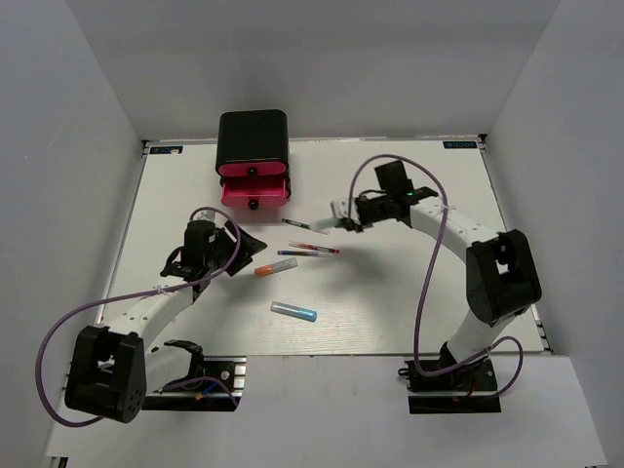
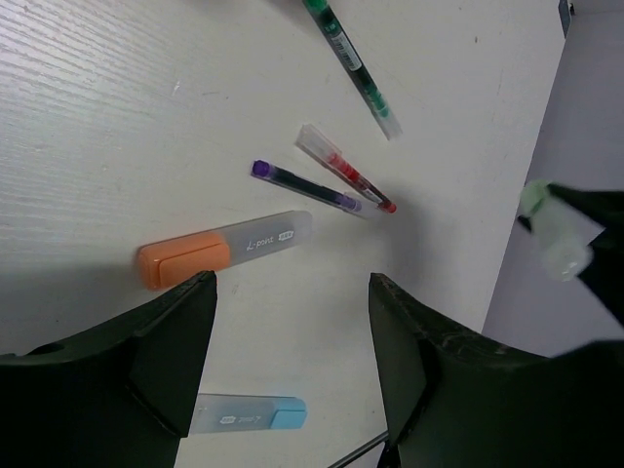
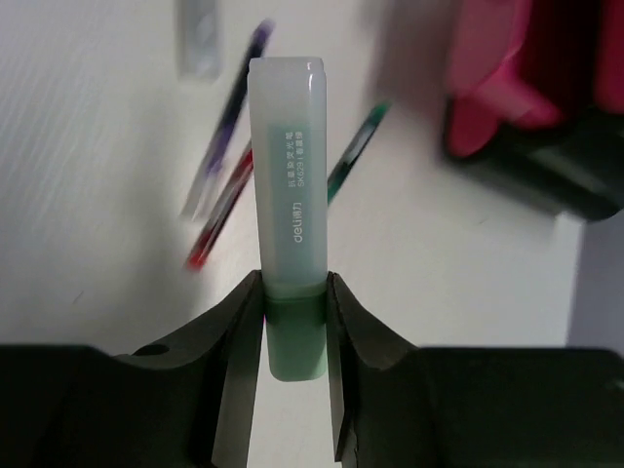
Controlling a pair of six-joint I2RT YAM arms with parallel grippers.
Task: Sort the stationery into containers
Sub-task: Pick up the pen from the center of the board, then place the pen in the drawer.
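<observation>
My left gripper is open, and the orange marker lies crosswise before its fingers. Next, the gripper needs to turn, come down and close on the middle of the orange marker (image 1: pixel 275 267) (image 2: pixel 222 249).
My right gripper (image 1: pixel 343 216) is shut on a pale-teal marker (image 3: pixel 288 185) and holds it above the table, right of the black cabinet (image 1: pixel 252 135). The cabinet's pink drawers (image 1: pixel 255 191) show two black knobs, and only the lower one sticks out at the front. My left gripper (image 1: pixel 244 244) is open and empty, just left of the orange marker (image 1: pixel 275 267). In the left wrist view, the orange marker (image 2: pixel 222 249) lies just beyond its fingertips and the blue marker (image 2: pixel 249 414) shows between its jaws. A green pen (image 1: pixel 297 224), red pen (image 1: pixel 320 250) and purple-blue pen (image 1: pixel 290 253) lie mid-table. No eraser shows.
White walls close in the table at the back and both sides. The right wrist view shows the cabinet (image 3: pixel 546 175) at upper right with a pink drawer (image 3: pixel 492 88) pulled out, and the pens on the table below the held marker.
</observation>
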